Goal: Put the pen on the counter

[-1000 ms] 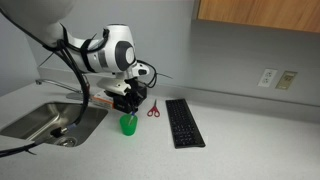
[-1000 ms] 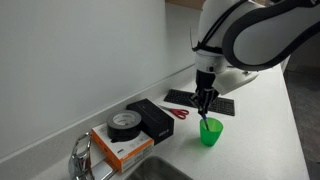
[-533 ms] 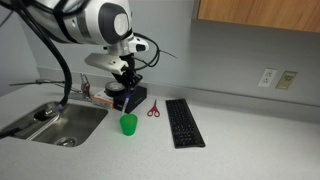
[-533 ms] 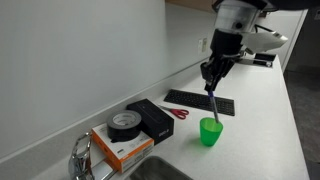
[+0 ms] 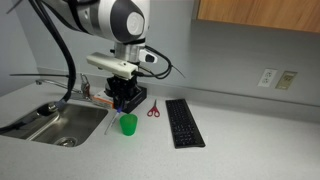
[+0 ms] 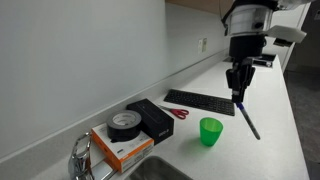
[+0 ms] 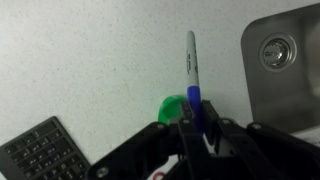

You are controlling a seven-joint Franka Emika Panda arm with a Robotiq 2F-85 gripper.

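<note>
The pen [image 6: 247, 117] has enough room to lie between the green cup [image 6: 210, 131] and the keyboard. My gripper will lower it past the cup to the bare counter there next.
My gripper [image 6: 238, 88] is shut on the pen [image 6: 247, 117], a thin white stick with a blue cap end. The pen hangs tilted below the jaws, above the counter [image 6: 282, 150] and just beside the green cup [image 6: 210, 131]. In the wrist view the jaws [image 7: 198, 122] clamp the blue end and the white body of the pen [image 7: 191, 60] points out over the grey-white counter [image 7: 90, 60], with the cup [image 7: 172, 108] partly hidden behind the fingers. In an exterior view the gripper [image 5: 122, 98] hovers above the cup [image 5: 128, 124]; the pen is plain to see there, slanting down beside the cup.
Red-handled scissors [image 6: 180, 113] and a black keyboard [image 6: 200, 101] lie beyond the cup. A black box [image 6: 150, 118], a tape roll [image 6: 124, 123] on an orange box and a faucet [image 6: 82, 158] stand near the steel sink [image 5: 55, 120].
My gripper has lifted the pen out of the green cup and carried it sideways, off the cup and over the counter.
</note>
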